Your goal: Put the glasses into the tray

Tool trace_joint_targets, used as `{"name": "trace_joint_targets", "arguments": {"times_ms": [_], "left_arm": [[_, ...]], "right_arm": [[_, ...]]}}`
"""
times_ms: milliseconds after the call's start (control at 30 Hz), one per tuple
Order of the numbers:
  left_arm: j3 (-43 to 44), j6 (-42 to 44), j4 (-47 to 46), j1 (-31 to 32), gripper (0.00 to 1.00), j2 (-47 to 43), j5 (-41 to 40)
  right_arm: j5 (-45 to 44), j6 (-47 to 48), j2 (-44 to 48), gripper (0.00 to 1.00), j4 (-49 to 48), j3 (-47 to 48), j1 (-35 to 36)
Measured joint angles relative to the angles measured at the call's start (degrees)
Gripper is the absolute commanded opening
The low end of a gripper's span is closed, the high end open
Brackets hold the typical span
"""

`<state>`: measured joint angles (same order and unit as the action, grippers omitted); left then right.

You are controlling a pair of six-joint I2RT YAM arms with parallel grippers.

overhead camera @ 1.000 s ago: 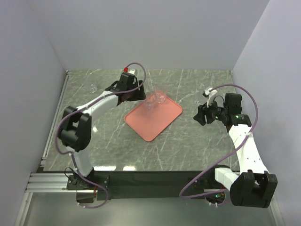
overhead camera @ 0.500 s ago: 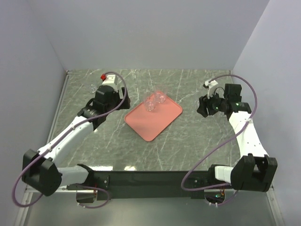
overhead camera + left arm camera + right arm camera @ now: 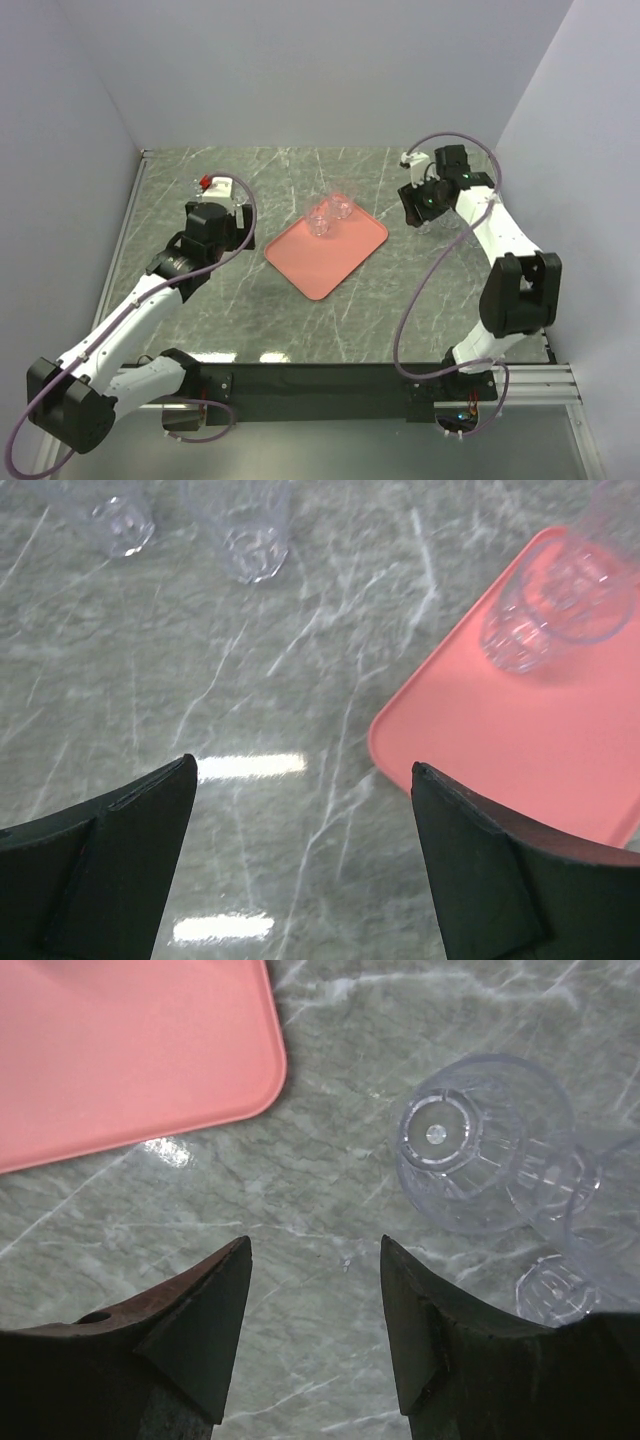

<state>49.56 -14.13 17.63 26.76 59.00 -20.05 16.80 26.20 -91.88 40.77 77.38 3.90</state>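
I should lower my right gripper and shift it toward the clustered glass nearest the tray (image 3: pixel 482 1144), keeping my open fingers on either side of the glass's rim.
The salmon-pink tray (image 3: pixel 322 265) lies at the table's middle with two clear glasses (image 3: pixel 320 222) at its far corner. My left gripper (image 3: pixel 222 212) is open and empty, left of the tray. In the left wrist view its jaws (image 3: pixel 302 765) stand wide over bare marble, with two glasses (image 3: pixel 255 545) ahead on the table and the tray (image 3: pixel 520 740) with a glass (image 3: pixel 545 610) to the right. My right gripper (image 3: pixel 413 205) is open and empty, right of the tray. In the right wrist view (image 3: pixel 315 1242) three glasses (image 3: pixel 480 1145) stand close together just ahead to its right, and the tray's corner (image 3: pixel 120 1050) is at upper left.
Grey walls close the marble table on the left, back and right. A black strip runs along the near edge by the arm bases.
My left arm has swung left, away from the tray's far corner, and risen. My right arm has reached toward the back, nearer the glasses on the right.
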Motion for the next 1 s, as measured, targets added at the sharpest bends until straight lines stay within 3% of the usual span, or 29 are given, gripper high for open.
{"name": "trace_joint_targets", "arguments": {"times_ms": [300,1000], "left_arm": [[-2.01,1.2,0.55,0.0,0.93,-3.45,-3.78],[-2.51,1.4,0.22,0.0,0.92,-5.16,-5.33]], "right_arm": [[-6.99,-1.09,-9.09,0.58,2.93,8.87,3.13],[-13.03,-1.92,-17.4,0.39,5.01,12.7,3.52]]}}
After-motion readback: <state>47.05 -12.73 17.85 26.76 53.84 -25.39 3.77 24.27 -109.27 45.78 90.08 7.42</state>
